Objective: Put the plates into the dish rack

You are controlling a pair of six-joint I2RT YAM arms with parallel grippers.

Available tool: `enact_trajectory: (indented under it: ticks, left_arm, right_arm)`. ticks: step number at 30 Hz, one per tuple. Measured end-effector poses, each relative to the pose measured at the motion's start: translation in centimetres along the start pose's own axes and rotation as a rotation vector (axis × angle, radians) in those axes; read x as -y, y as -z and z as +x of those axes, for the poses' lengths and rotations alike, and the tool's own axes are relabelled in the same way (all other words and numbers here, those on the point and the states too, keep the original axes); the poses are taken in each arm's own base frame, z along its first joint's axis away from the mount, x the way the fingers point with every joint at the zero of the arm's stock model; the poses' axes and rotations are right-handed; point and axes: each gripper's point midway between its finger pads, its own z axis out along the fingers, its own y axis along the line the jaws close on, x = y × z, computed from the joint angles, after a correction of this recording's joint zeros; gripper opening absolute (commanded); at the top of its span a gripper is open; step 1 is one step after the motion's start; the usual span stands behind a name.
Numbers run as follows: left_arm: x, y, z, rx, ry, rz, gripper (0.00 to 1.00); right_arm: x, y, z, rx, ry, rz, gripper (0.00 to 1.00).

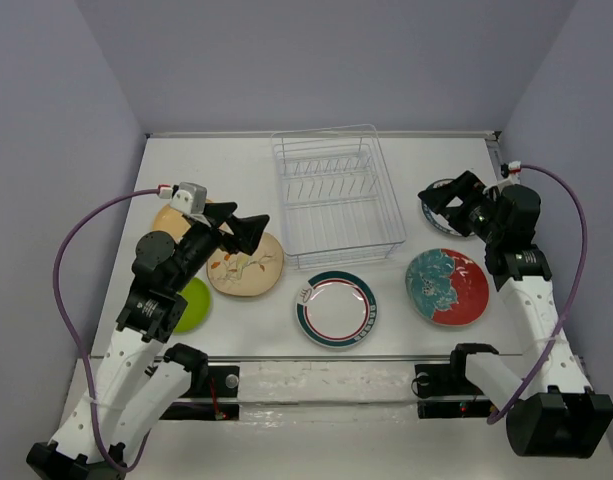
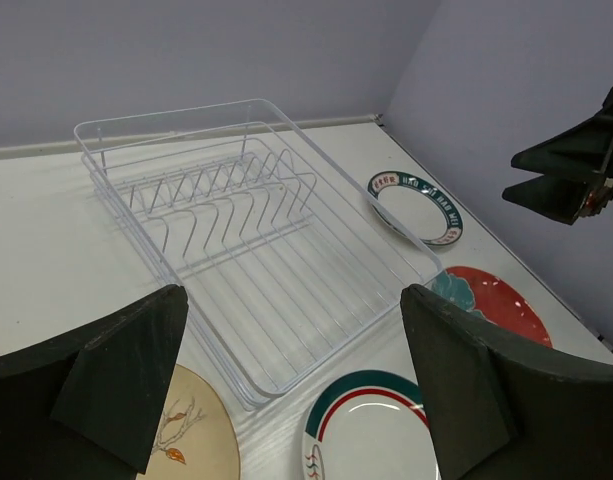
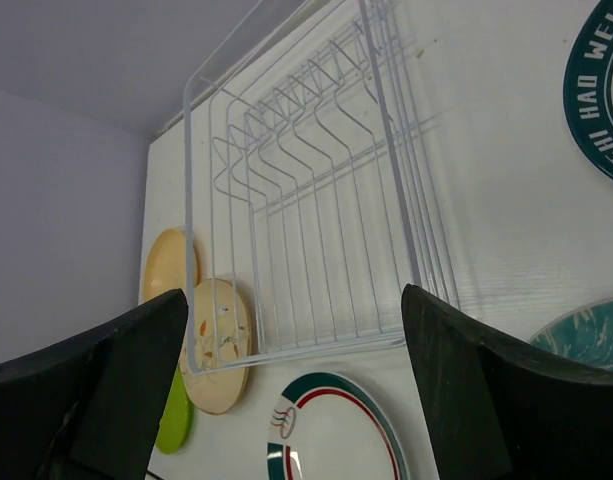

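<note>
My right gripper turns down and toward the right in the top view onto the dark-rimmed plate's wall-side rim next, because the plate lies flat below it.
The white wire dish rack [image 1: 336, 200] stands empty at the back centre. Six plates lie flat on the table: orange-tan [image 1: 169, 217], cream bird-and-branch [image 1: 248, 268], lime green [image 1: 195, 304], white with teal-red rim [image 1: 336, 309], teal-and-red floral [image 1: 447, 288], and dark-rimmed patterned [image 1: 438, 218]. My left gripper [image 1: 256, 234] is open and empty, hovering over the cream plate's far edge. My right gripper [image 1: 441, 192] is open and empty above the dark-rimmed plate. In the left wrist view my gripper [image 2: 291, 330] faces the rack [image 2: 256, 240]. In the right wrist view my gripper [image 3: 296, 380] frames the rack [image 3: 316, 200].
Grey walls close in the table on the left, back and right. A clear rail [image 1: 316, 362] runs along the near edge between the arm bases. The right arm shows at the right edge of the left wrist view [image 2: 571, 175].
</note>
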Motion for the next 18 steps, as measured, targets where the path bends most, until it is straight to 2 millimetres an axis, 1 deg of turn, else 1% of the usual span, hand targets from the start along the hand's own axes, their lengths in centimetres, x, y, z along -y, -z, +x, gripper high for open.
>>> enact_trajectory:
  ticks: [4, 6, 7, 10, 11, 13, 14, 16, 17, 18]
  left_arm:
    - [0.2, 0.1, 0.0, -0.003, -0.004, 0.012, 0.99]
    - [0.3, 0.2, 0.1, -0.005, -0.005, 0.019, 0.99]
    - [0.5, 0.2, 0.0, -0.003, -0.006, 0.024, 0.99]
    - [0.7, 0.5, -0.3, 0.006, -0.012, 0.034, 0.99]
    - [0.8, 0.6, -0.4, 0.009, -0.014, 0.036, 0.99]
    - [0.9, 0.7, -0.5, 0.014, -0.017, 0.038, 0.99]
    - [1.0, 0.7, -0.6, 0.018, -0.018, 0.041, 0.99]
    - [1.1, 0.8, -0.7, 0.022, -0.019, 0.046, 0.99]
    - [1.3, 0.9, -0.7, 0.021, -0.019, 0.051, 0.99]
    - [1.4, 0.9, -0.7, 0.022, -0.019, 0.055, 0.99]
  right_arm:
    - [2.0, -1.0, 0.8, -0.008, -0.047, 0.06, 0.83]
    - [2.9, -1.5, 1.1, -0.016, -0.065, 0.091, 0.81]
    - [3.4, -1.9, 1.1, -0.018, -0.073, 0.106, 0.77]
    - [5.6, -3.0, 1.1, -0.018, -0.099, 0.178, 0.71]
    - [6.4, -3.2, 0.9, -0.011, -0.11, 0.204, 0.71]
    - [8.5, -3.4, 0.0, 0.024, -0.138, 0.27, 0.71]
    - [9.9, -3.3, -0.8, 0.05, -0.156, 0.306, 0.71]
    - [12.7, -2.8, -2.8, 0.114, -0.203, 0.371, 0.73]
    - [14.8, -2.4, -4.4, 0.168, -0.244, 0.406, 0.73]
    - [16.1, -2.0, -5.1, 0.192, -0.269, 0.429, 0.74]
